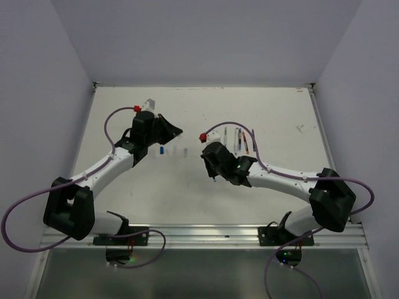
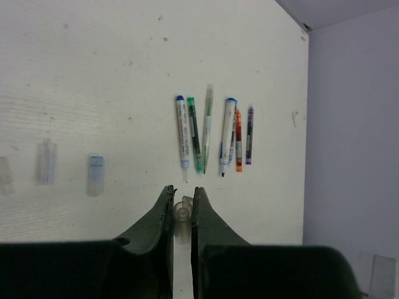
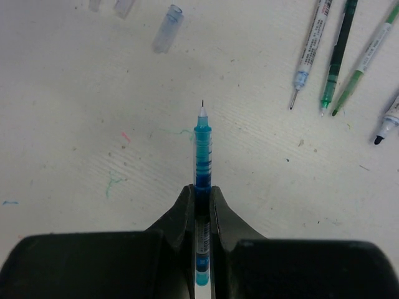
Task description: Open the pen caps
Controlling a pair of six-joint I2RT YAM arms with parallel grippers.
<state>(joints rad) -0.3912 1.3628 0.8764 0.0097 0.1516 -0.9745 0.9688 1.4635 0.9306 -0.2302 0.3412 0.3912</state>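
To lower the blue pen, already uncapped, beside the purple pen, my right gripper will swing outward first, to the right in the top view.
My left gripper (image 2: 182,194) is shut on a clear pen cap (image 2: 182,213), held between the fingertips above the table. My right gripper (image 3: 202,190) is shut on a blue pen (image 3: 202,149) whose bare tip points away from me, with no cap on it. Several more pens (image 2: 212,134) lie side by side on the table; they also show in the right wrist view (image 3: 324,56) and the top view (image 1: 240,142). Five loose caps lie on the table, some bluish (image 2: 95,174) and some clear (image 2: 45,162). In the top view the left gripper (image 1: 179,132) and right gripper (image 1: 212,169) are apart.
The white table (image 1: 280,112) has pen marks near the right gripper (image 3: 115,180). Walls close in the table on the left, back and right. Purple cables (image 1: 234,124) loop over both arms.
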